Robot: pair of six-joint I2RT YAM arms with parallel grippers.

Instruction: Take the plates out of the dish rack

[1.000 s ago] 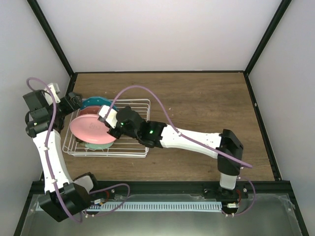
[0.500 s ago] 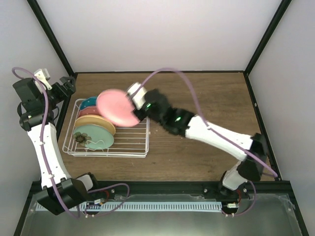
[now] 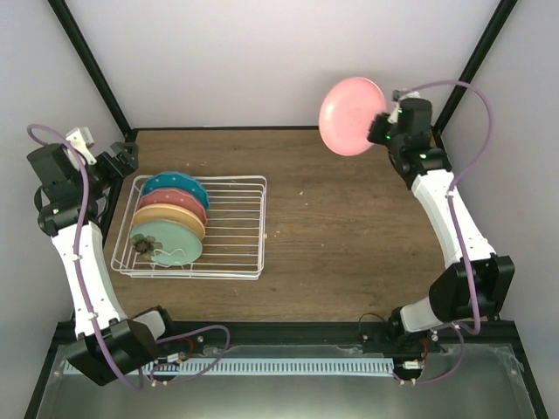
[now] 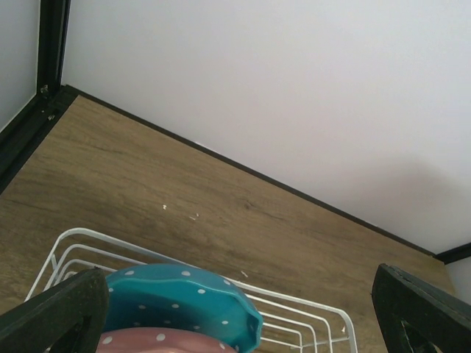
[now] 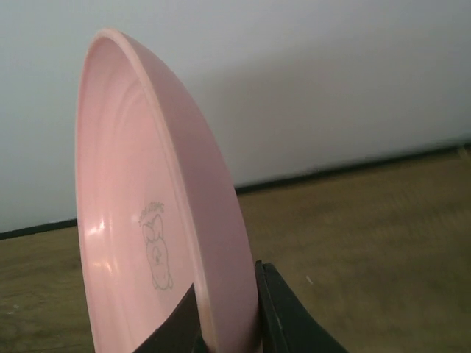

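The robot will next lower its right gripper back and toward the right in the top view and tilt the pink plate flat, because the table there (image 3: 376,164) (image 5: 360,246) is bare.
The white wire dish rack (image 3: 236,229) stands at the table's left and holds several plates on edge at its left end: teal-blue dotted (image 3: 175,185), salmon-red dotted (image 3: 177,200), orange-yellow (image 3: 166,218) and mint green with a dark flower (image 3: 166,243). My right gripper (image 3: 382,131) is shut on the rim of the pink plate (image 3: 351,115) and holds it high over the back right of the table, upright in the right wrist view (image 5: 147,235). My left gripper (image 3: 122,159) is open and empty, above the rack's back left corner; the teal plate (image 4: 176,305) and rack (image 4: 309,323) lie below it.
The black frame posts (image 3: 92,70) and white walls close in the table at the back and sides. Bare wooden table top (image 3: 349,227) lies right of the rack.
My right arm has swung the pink plate from over the rack up and across to the back right. My left arm has barely shifted.
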